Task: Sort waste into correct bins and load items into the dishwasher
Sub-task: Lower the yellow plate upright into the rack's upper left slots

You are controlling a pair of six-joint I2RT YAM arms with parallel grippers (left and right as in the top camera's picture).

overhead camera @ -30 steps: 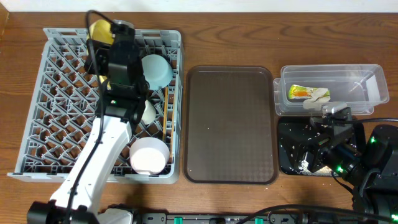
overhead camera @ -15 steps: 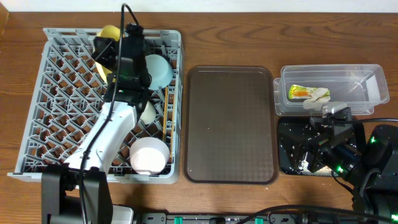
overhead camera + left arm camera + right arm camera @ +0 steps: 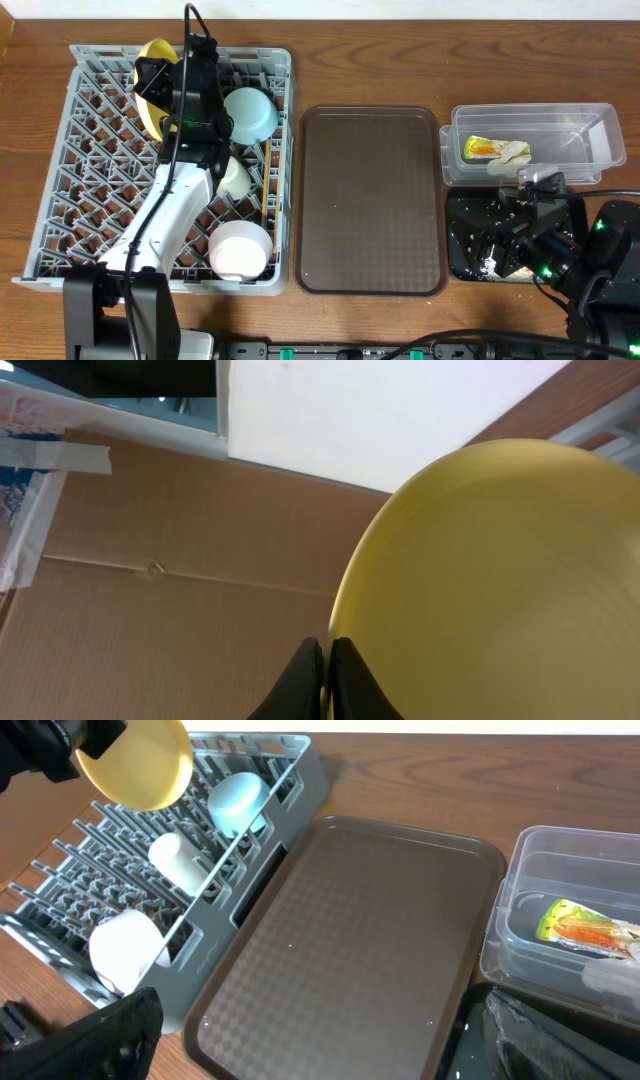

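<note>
The left gripper should lower the yellow plate on edge between the rack wires beside the light blue bowl and let go of the plate's rim, because those slots are empty.
My left gripper (image 3: pixel 327 646) is shut on the rim of the round yellow plate (image 3: pixel 500 580). It holds the plate (image 3: pixel 150 85) on edge over the back left of the grey dishwasher rack (image 3: pixel 80 180). In the rack lie the light blue bowl (image 3: pixel 250 113), the small white cup (image 3: pixel 235 178), the white bowl (image 3: pixel 240 250) and the chopsticks (image 3: pixel 265 200). The clear bin (image 3: pixel 590 140) holds the snack wrapper (image 3: pixel 482 148) and the paper scrap (image 3: pixel 513 152). My right gripper (image 3: pixel 505 245) stands open over the black bin (image 3: pixel 462 215), where white crumbs (image 3: pixel 490 265) lie.
The brown serving tray (image 3: pixel 370 200) lies bare between the rack and the bins, and it fills the middle of the right wrist view (image 3: pixel 350 920). Wooden table surrounds everything. A cardboard wall stands behind the rack in the left wrist view.
The left arm has straightened over the rack and turned, and the yellow plate in its grip now shows more fully to the left of the wrist. The right arm has not moved.
</note>
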